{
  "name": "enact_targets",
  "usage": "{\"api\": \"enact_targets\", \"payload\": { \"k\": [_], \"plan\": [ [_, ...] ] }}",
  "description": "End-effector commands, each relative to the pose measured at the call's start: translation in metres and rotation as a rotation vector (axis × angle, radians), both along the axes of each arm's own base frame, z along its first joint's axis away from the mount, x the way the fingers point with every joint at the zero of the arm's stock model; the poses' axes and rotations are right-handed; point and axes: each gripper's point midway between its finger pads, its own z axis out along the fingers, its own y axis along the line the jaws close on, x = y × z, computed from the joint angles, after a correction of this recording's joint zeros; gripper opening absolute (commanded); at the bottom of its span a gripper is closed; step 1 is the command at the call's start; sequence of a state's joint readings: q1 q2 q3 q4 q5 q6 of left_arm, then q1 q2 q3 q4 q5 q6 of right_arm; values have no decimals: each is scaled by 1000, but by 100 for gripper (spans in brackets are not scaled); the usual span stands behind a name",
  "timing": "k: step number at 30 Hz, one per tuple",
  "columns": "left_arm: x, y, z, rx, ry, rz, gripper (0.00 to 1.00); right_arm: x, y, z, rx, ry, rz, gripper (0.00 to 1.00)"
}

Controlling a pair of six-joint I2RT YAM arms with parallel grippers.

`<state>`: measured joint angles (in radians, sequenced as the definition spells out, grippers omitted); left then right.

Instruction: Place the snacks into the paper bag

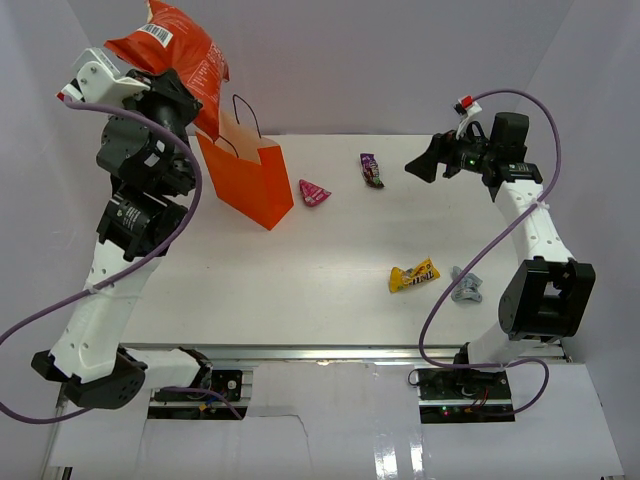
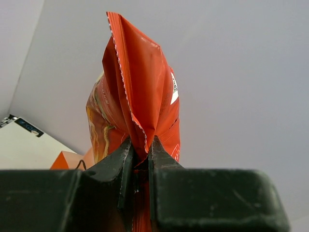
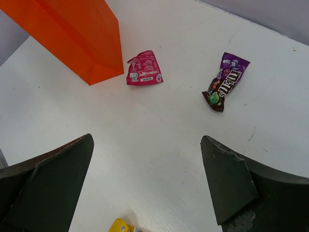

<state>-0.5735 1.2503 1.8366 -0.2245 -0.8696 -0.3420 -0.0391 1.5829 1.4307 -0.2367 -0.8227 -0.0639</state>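
My left gripper shifts to its right in the top view to the paper bag's opening below next, lowers the crisp bag in and releases.
My left gripper is shut on the large red crisp bag and holds it high above the orange paper bag, which stands upright at the back left. In the left wrist view the fingers pinch the crisp bag at its lower edge. My right gripper is open and empty, raised over the back right. On the table lie a magenta sweet, a dark purple sweet, a yellow sweet and a silver-grey sweet. The right wrist view shows the paper bag, magenta sweet and purple sweet.
White walls close in the table at the back and both sides. The right arm's purple cable loops down over the table's right side near the silver-grey sweet.
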Motion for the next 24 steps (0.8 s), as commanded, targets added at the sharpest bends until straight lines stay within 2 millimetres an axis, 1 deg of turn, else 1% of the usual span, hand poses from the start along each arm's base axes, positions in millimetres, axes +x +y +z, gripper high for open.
{"api": "enact_targets", "payload": {
  "k": [1, 4, 11, 13, 15, 17, 18, 19, 24],
  "plan": [
    [-10, 16, 16, -38, -35, 69, 0, -3, -1, 14, -12, -57, -7, 97],
    [-3, 15, 5, -23, 4, 93, 0, -4, -1, 13, -14, -54, -10, 97],
    [23, -3, -15, 12, 83, 85, 0, -5, -2, 11, -14, -48, -16, 98],
    [27, -7, -19, 12, 95, 78, 0, -6, -2, 8, -13, -44, -16, 98],
    [33, -12, -27, 7, 118, 66, 0, -7, -4, 7, -14, -41, -21, 98],
    [35, -14, -37, 8, 156, 61, 0, -7, -6, 5, -14, -36, -25, 98],
    [35, -15, -41, -19, 160, 57, 0, -7, -7, 5, -14, -36, -28, 98],
    [35, -15, -49, -16, 187, 59, 0, -7, -9, 3, -14, -33, -33, 98],
    [33, -18, -69, -52, 224, 38, 0, -7, -11, 0, -12, -26, -37, 98]
  ]
}}
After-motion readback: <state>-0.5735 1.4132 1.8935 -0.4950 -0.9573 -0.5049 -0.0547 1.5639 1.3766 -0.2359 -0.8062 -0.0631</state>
